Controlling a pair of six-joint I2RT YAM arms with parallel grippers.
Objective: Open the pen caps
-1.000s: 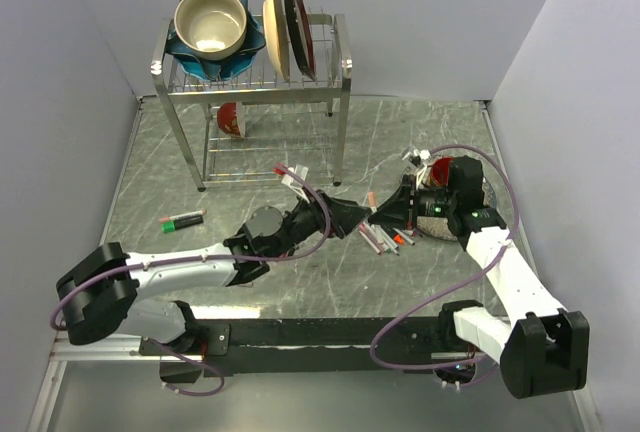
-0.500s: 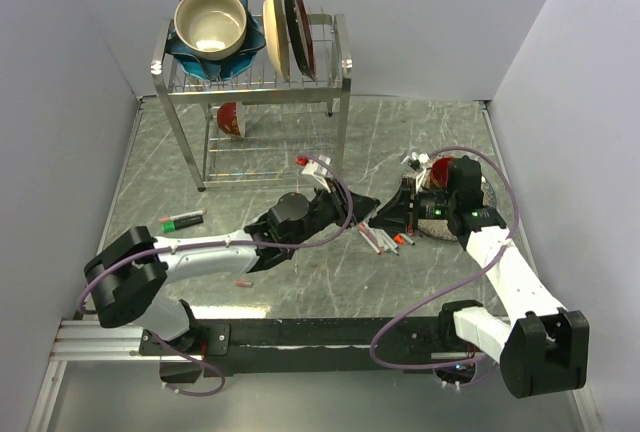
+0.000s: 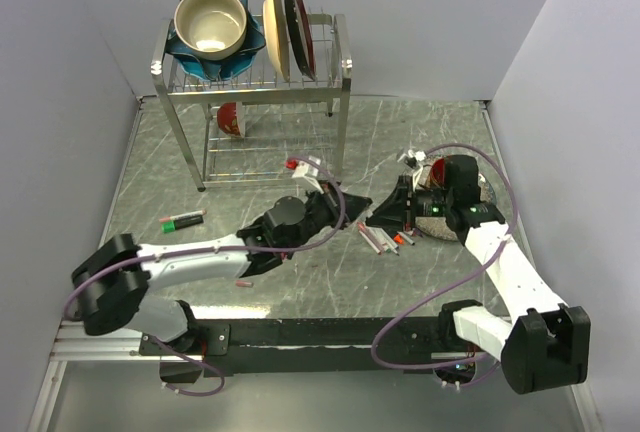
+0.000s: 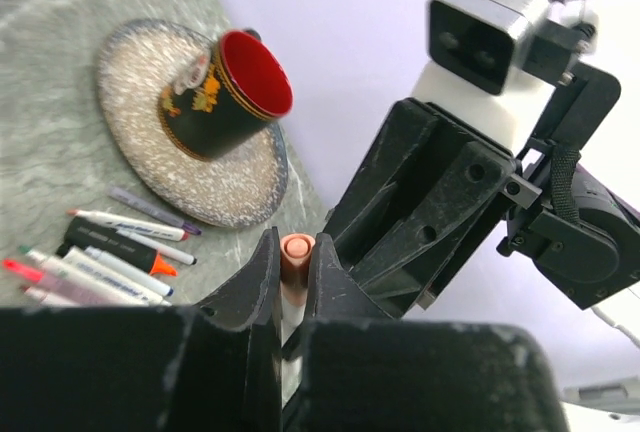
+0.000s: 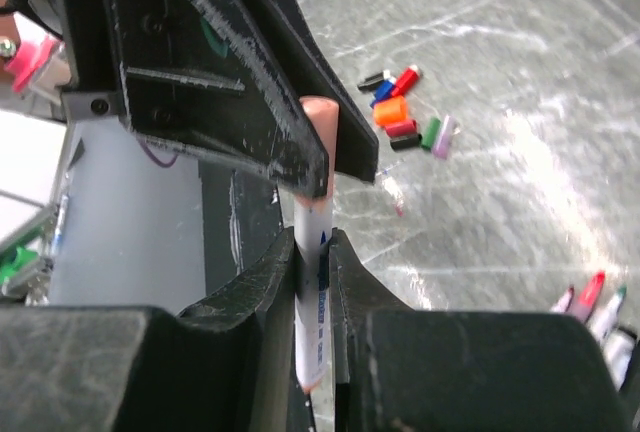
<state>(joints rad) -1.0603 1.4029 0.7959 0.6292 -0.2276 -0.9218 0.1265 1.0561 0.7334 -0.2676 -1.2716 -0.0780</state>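
My left gripper will next move away and down beside the loose pen caps to let go of the salmon-pink cap, as they lie below, to its left in the top view.
A white-barrelled pen (image 5: 312,252) stands between my two grippers, its salmon-pink cap (image 4: 297,252) pointing at the left arm. My left gripper (image 4: 292,242) is shut on that cap; in the top view it (image 3: 358,202) meets the right gripper (image 3: 376,214) tip to tip above the table's middle right. My right gripper (image 5: 315,242) is shut on the pen's barrel. The capped end (image 5: 320,137) sticks up past the left fingers (image 5: 250,82). Several loose pen caps (image 5: 400,117), red, blue, orange, green and black, lie together on the table. Several more pens (image 3: 385,240) lie just below the grippers.
A black and red cup (image 4: 225,87) stands upright on a speckled plate (image 4: 130,82) at the right. A metal dish rack (image 3: 255,82) with bowls and plates stands at the back. A green pen (image 3: 182,220) lies at the left, and a small pink piece (image 3: 242,280) beside the left forearm.
My left gripper has shut on the pink cap of the pen that the right gripper holds. The left arm has shifted a little towards the back right.
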